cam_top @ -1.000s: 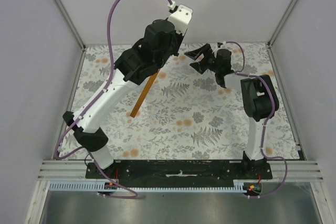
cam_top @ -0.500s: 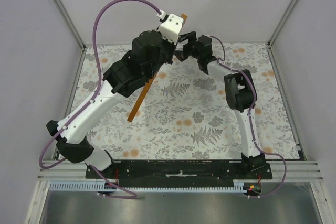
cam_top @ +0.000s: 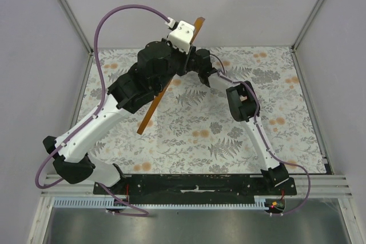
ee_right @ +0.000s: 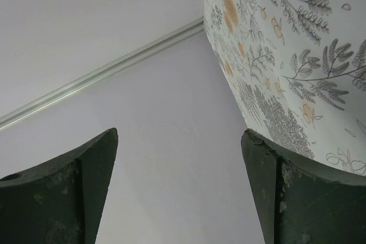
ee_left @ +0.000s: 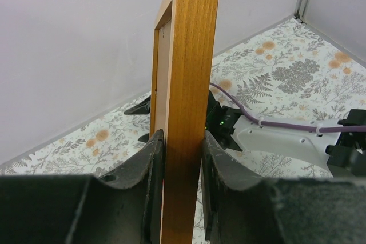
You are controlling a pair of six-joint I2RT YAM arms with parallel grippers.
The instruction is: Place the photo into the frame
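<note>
Next, my left gripper lowers, turns the upright frame flat and releases it on the floral cloth between the arms, since the cloth is clear below it.
The frame (cam_top: 150, 114) is a thin light-brown wooden rectangle, seen edge-on and held upright above the table. My left gripper (ee_left: 182, 141) is shut on its near rail (ee_left: 191, 55); in the top view the hand is hidden under the left wrist. My right gripper (ee_right: 180, 135) is open and empty, facing the back wall and the table's far edge. In the top view it (cam_top: 201, 64) sits just right of the frame, partly behind the left arm. In the left wrist view its black fingers (ee_left: 139, 107) show past the frame's far side. The photo is not in view.
The table (cam_top: 229, 135) has a floral cloth, with grey walls at the back and sides. The right arm's white link and purple cable (ee_left: 280, 132) stretch across behind the frame. The two arms stand close together at the back middle.
My left arm has kept the frame at the same height and moved it only slightly. My right gripper has swung left, from the back right to just behind the frame, still open.
</note>
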